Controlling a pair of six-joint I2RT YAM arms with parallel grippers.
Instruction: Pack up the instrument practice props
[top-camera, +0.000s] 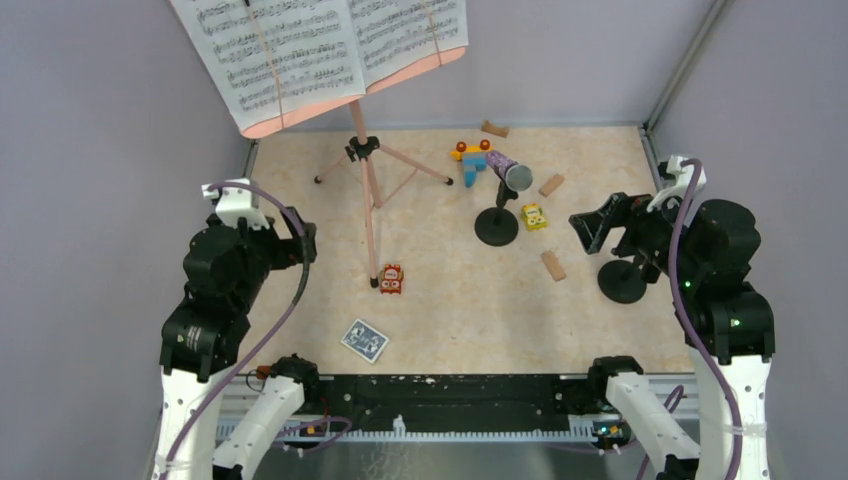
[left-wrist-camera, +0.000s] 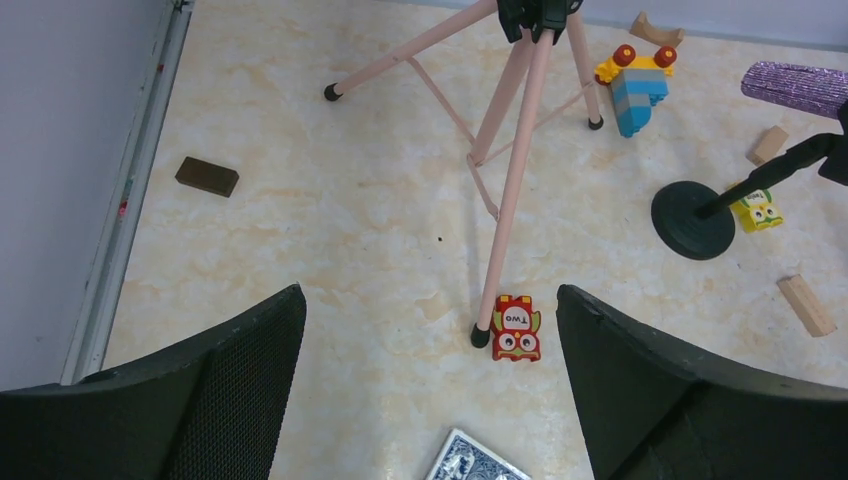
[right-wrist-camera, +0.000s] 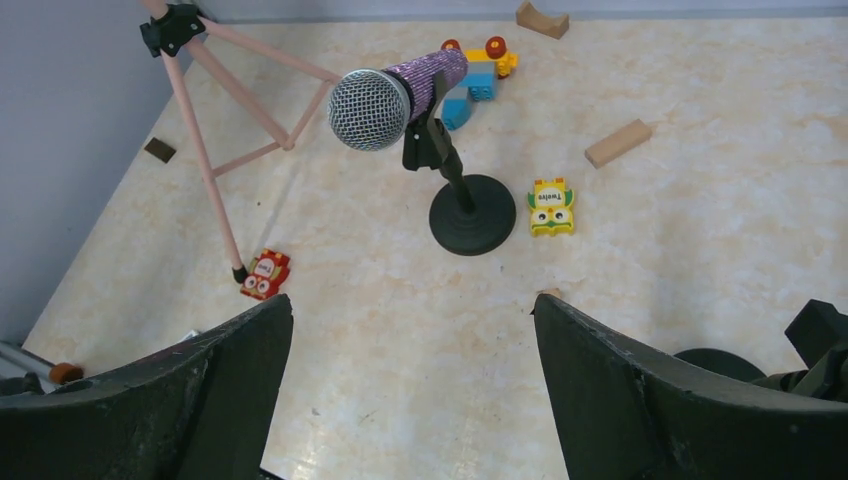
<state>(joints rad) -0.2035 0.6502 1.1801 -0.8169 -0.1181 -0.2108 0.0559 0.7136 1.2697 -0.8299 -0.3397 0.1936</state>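
Observation:
My left gripper lowers outward next onto the front leg under the music rack's black hub (top-camera: 367, 178) (left-wrist-camera: 538, 62). The leg is outward of and below it, and its slim tube fits the open fingers.
The salmon-pink music rack (top-camera: 300, 115) stands at the back left on its tripod legs (top-camera: 370, 190), which also show in the left wrist view (left-wrist-camera: 515, 160). White sheet-music pages (top-camera: 300, 45) rest on it. The purple-glitter microphone (top-camera: 505, 168) lies in a black round-based holder (top-camera: 497, 227) and also shows in the right wrist view (right-wrist-camera: 400, 90). A second black holder (top-camera: 622, 281) stands at the right, just under my right gripper (top-camera: 588, 228). The right gripper (right-wrist-camera: 412, 300) is open and empty. My left gripper (top-camera: 303, 245) (left-wrist-camera: 430, 300) is open and empty, near the tripod's front foot. The black microphone is out of view.
A red toy (top-camera: 391, 278) sits by the tripod's front foot. A blue card pack (top-camera: 364, 340) lies near the front. A yellow toy (top-camera: 534, 216), colourful blocks (top-camera: 473, 160) and wooden blocks (top-camera: 553, 265) lie around the holders. A dark block (left-wrist-camera: 207, 176) lies by the left wall.

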